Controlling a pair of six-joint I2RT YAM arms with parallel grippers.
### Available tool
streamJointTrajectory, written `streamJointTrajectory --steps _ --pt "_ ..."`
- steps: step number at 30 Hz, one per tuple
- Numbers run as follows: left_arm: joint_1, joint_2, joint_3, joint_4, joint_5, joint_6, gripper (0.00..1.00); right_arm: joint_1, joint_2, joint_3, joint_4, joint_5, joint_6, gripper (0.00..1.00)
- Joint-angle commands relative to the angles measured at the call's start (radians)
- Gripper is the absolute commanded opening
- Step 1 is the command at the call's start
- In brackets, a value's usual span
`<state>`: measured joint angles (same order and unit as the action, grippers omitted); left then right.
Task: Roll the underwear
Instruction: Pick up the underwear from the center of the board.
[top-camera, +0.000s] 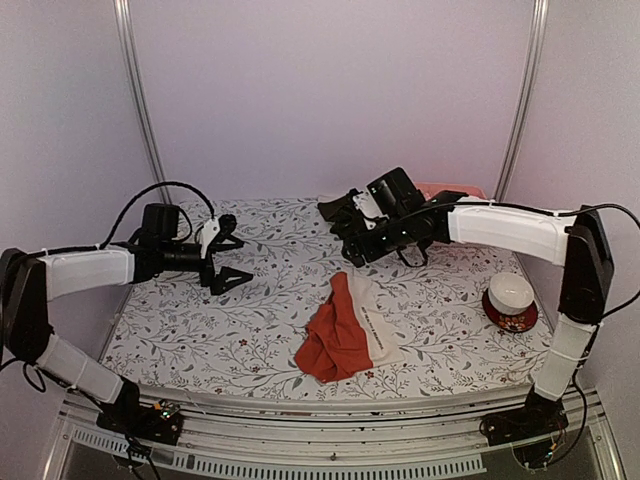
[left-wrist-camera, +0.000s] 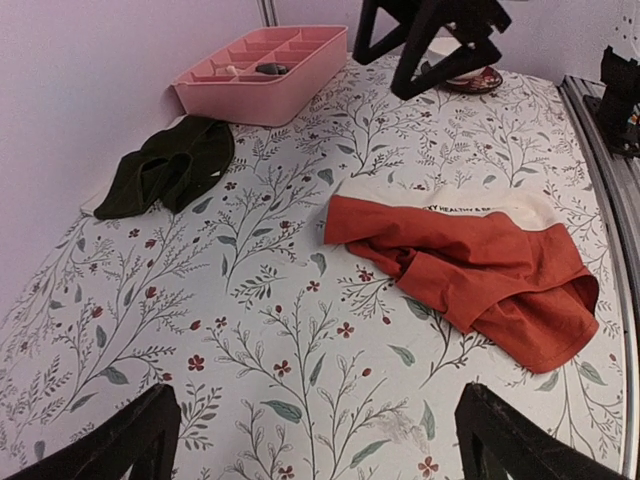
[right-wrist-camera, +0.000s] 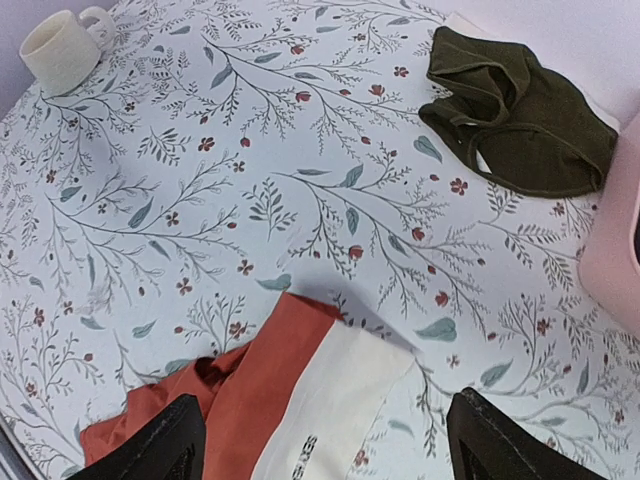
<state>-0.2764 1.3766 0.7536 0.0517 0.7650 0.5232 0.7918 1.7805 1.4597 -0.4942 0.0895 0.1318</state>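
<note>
My right gripper moves down next with its fingers astride the cream edge bordering bare floral cloth, as the waistband's far corner lies below it.
The rust-red underwear with a cream waistband lies crumpled near the table's front centre. It also shows in the left wrist view and the right wrist view. My right gripper is open and empty, hovering over the waistband end. My left gripper is open and empty above bare cloth, left of the red garment. The dark olive underwear lies flat by the back wall, with a whitish strip under its edge. In the top view my right arm hides it.
A pink divided tray stands at the back beside the olive garment. A cream bowl sits on a red patterned dish at the right; a mug also shows in the right wrist view. A floral cloth covers the table.
</note>
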Motion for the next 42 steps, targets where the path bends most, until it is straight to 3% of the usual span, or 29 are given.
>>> streamJointTrajectory --steps 1,10,14,22,35,38,42 --pt "-0.01 0.099 0.052 -0.041 0.119 0.009 0.98 -0.071 0.189 0.123 0.042 -0.158 -0.238 0.84" --pt "-0.009 0.059 -0.027 -0.017 0.183 0.036 0.98 -0.261 0.305 0.135 0.043 -0.451 -0.515 0.78" --pt "-0.009 0.031 -0.051 -0.012 0.185 0.046 0.99 -0.28 0.34 0.135 0.025 -0.514 -0.592 0.73" --pt "-0.009 0.0 -0.075 -0.01 0.182 0.061 0.98 -0.289 0.411 0.174 -0.008 -0.643 -0.69 0.74" --pt "-0.008 -0.009 -0.082 -0.006 0.18 0.063 0.99 -0.287 0.558 0.311 -0.11 -0.659 -0.705 0.72" --pt "-0.008 -0.006 -0.08 -0.007 0.18 0.06 0.98 -0.287 0.559 0.318 -0.123 -0.669 -0.711 0.59" --pt "-0.009 -0.007 -0.08 -0.007 0.18 0.06 0.99 -0.287 0.559 0.318 -0.134 -0.698 -0.724 0.28"
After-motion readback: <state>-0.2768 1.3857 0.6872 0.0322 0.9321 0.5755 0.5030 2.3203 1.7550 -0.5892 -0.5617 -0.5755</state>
